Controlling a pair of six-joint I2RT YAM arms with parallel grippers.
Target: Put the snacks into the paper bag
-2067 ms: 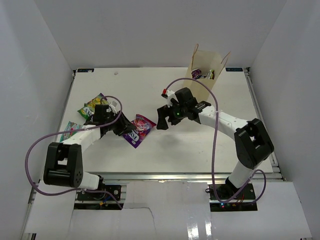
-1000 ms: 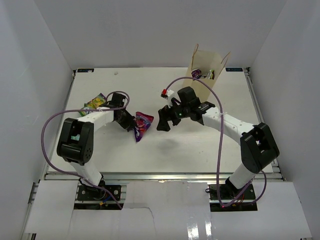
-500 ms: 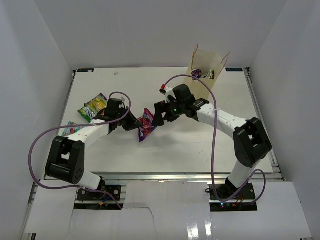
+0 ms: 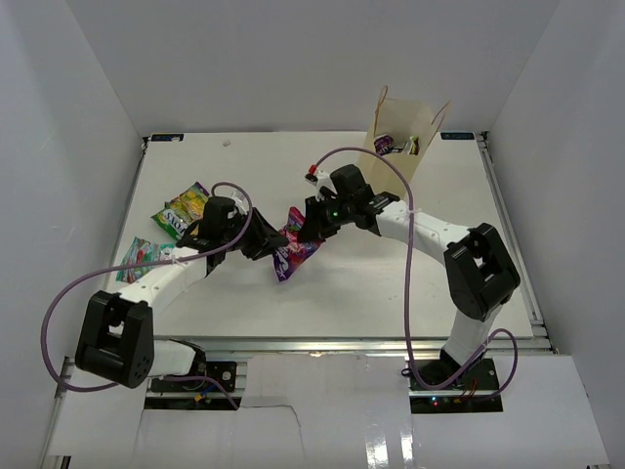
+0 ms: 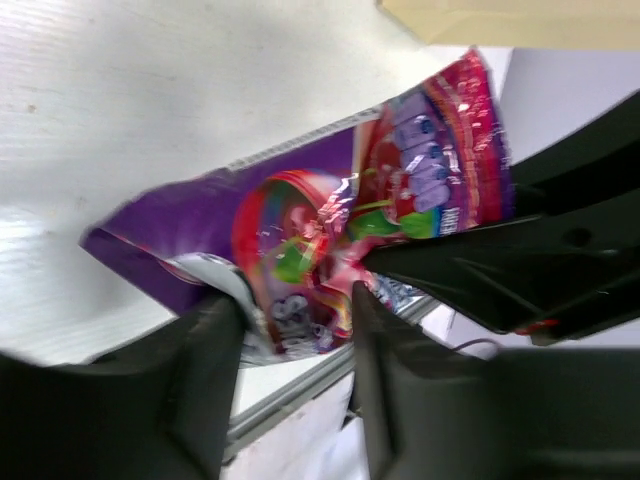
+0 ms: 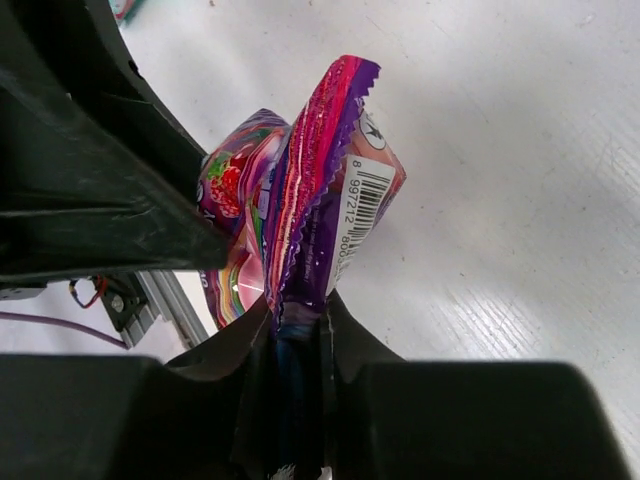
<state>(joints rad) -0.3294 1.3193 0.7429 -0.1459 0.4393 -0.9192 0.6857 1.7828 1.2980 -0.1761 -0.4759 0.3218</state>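
Observation:
The robot's right gripper will rise outward to clear the rim of the upright paper bag and let go over the paper bag's opening, which is to the gripper's right in the top view.
The pink multicolour candy bag (image 4: 291,252) hangs above the table middle between both arms. My right gripper (image 4: 307,228) is shut on its crimped edge (image 6: 300,250), the fingers (image 6: 345,335) pinching the purple seam. My left gripper (image 4: 266,242) stands open on the bag's other end (image 5: 300,240), its fingers (image 5: 205,370) spread on either side of it. The tan paper bag (image 4: 405,137) stands upright at the back right, with packets showing inside its mouth (image 4: 387,144). A yellow-green snack (image 4: 184,207) and a teal-white snack (image 4: 143,256) lie on the table at the left.
White walls close in the table (image 4: 391,283) on three sides. Purple cables (image 4: 410,244) loop from both arms. The paper bag's corner (image 5: 500,18) shows at the top of the left wrist view.
The right gripper has closed on the candy bag and the left gripper has opened its hold on it. The two grippers have come together over the table middle.

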